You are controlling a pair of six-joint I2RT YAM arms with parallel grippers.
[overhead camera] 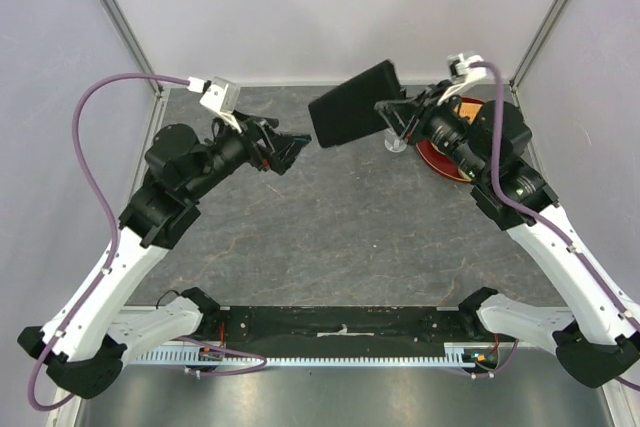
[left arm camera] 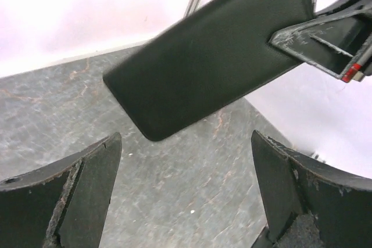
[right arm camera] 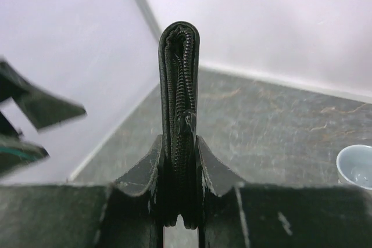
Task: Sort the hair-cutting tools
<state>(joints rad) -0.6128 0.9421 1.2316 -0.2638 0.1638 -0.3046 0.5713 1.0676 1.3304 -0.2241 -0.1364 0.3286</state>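
Observation:
The case's near edge (overhead camera: 348, 137) (left arm camera: 196, 115) is to the right of my left gripper in the top view. I will swing my left gripper that way and turn it to clamp the edge clear of the other gripper's fingers.
My right gripper (overhead camera: 392, 112) is shut on one end of the flat black zippered case (overhead camera: 352, 104) and holds it in the air above the far part of the table. In the right wrist view the case's zipper edge (right arm camera: 179, 85) stands upright, clamped between the fingers. My left gripper (overhead camera: 295, 147) is open and empty, just left of and below the case's free end. In the left wrist view the case (left arm camera: 215, 56) hangs ahead of the wide-apart jaws, with the right gripper's fingers (left arm camera: 325, 39) on it. No combs or scissors are in view.
A red round dish (overhead camera: 440, 157) lies at the far right, mostly under the right arm. A small pale cup (overhead camera: 396, 143) stands beside it and also shows in the right wrist view (right arm camera: 356, 166). White walls enclose the grey table (overhead camera: 330, 227).

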